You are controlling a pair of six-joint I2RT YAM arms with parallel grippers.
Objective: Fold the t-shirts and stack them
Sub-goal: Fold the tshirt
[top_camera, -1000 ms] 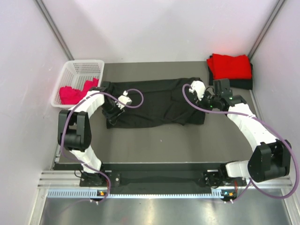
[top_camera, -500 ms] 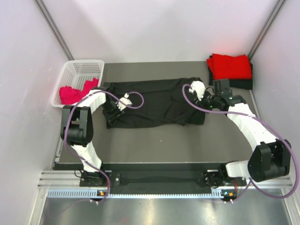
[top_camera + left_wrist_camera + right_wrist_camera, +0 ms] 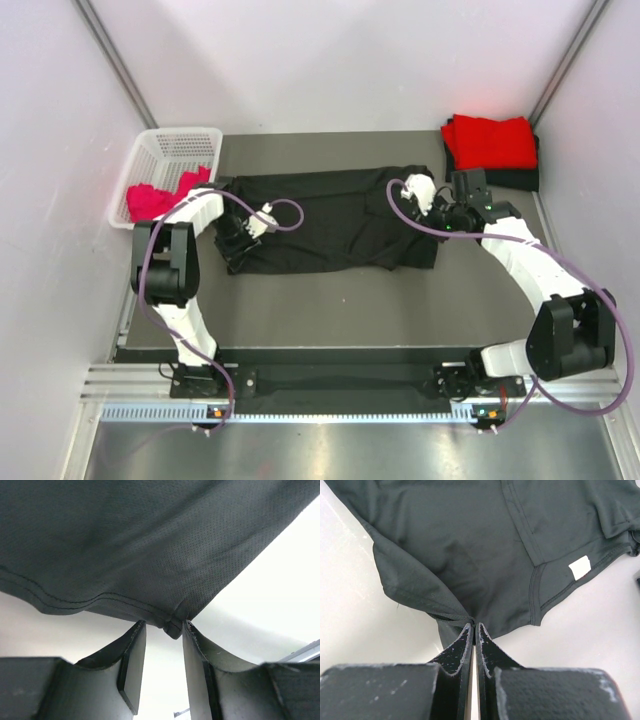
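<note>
My left gripper will move gently a little farther onto the corner of the black t-shirt's hem and close on it, because that corner already lies between the gripper's open fingers.
A large black t-shirt (image 3: 330,218) lies spread across the middle of the table. Its white tag (image 3: 579,568) shows in the right wrist view. My left gripper (image 3: 237,241) is at the shirt's left edge. In the left wrist view its jaws (image 3: 162,625) stand open, and a hem corner of the black t-shirt (image 3: 173,628) sits between the tips, touching the right finger. My right gripper (image 3: 437,215) is at the shirt's right end. It (image 3: 474,625) is shut on a pinch of the black t-shirt (image 3: 455,555). A folded red t-shirt (image 3: 490,140) rests on a folded black one (image 3: 522,179) at the back right.
A white lattice basket (image 3: 172,145) stands at the back left with a pink-red t-shirt (image 3: 155,200) in it. Grey walls close in both sides. Purple cables loop over both forearms.
My left jaws have narrowed a little, and the left arm has drawn slightly back and leftward at the shirt's edge. The right gripper stays shut and has edged slightly down.
</note>
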